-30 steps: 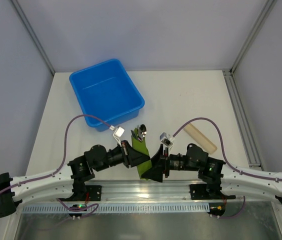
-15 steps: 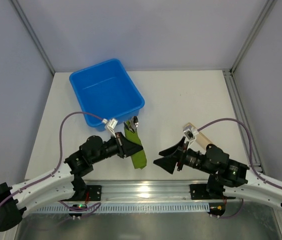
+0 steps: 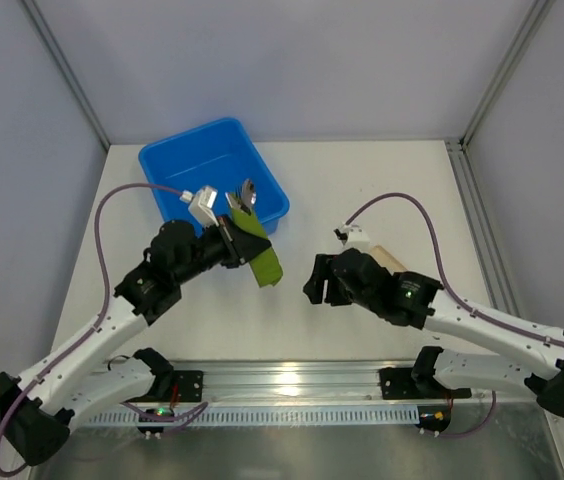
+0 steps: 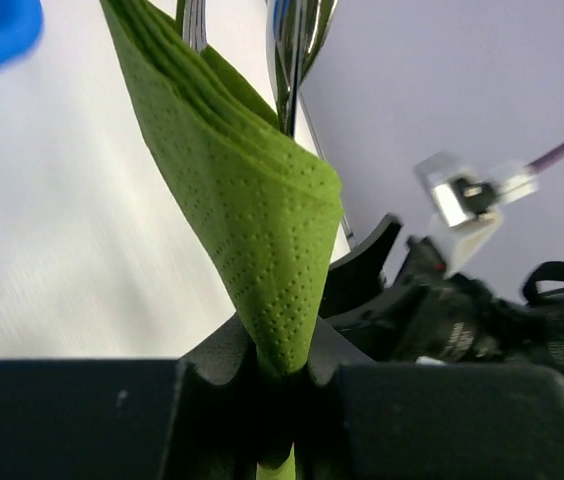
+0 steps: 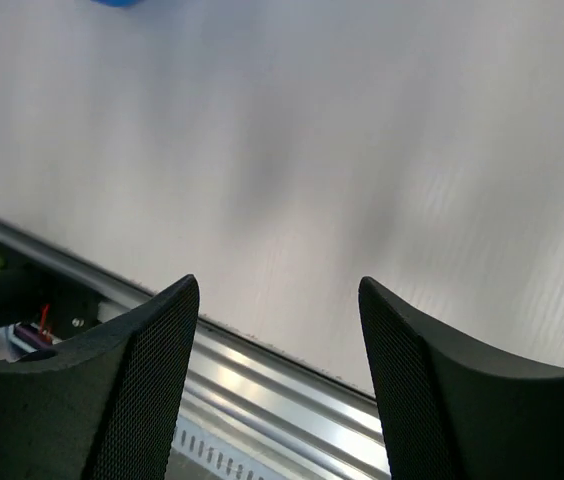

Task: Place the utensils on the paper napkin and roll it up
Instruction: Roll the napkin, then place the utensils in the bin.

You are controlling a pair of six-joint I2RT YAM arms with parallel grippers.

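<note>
Next, my left gripper will carry the roll outward and down to the empty bottom of the blue bin and release it there.
The green paper napkin is rolled around the utensils, whose shiny ends stick out of its top. My left gripper is shut on the roll and holds it in the air at the near right corner of the blue bin. In the left wrist view the napkin rises as a cone from the closed jaws, with the utensils poking out above. My right gripper hangs open over bare table to the right of the roll, apart from it. The right wrist view shows its fingers spread with nothing between them.
A blue bin stands at the back left, just behind the held roll. A beige cylinder lies on the table behind my right arm, mostly hidden. The metal rail runs along the table's near edge.
My left arm has lifted the rolled napkin with the utensils and carried it back and left toward the blue bin. My right gripper has let go and drawn away to the right.
</note>
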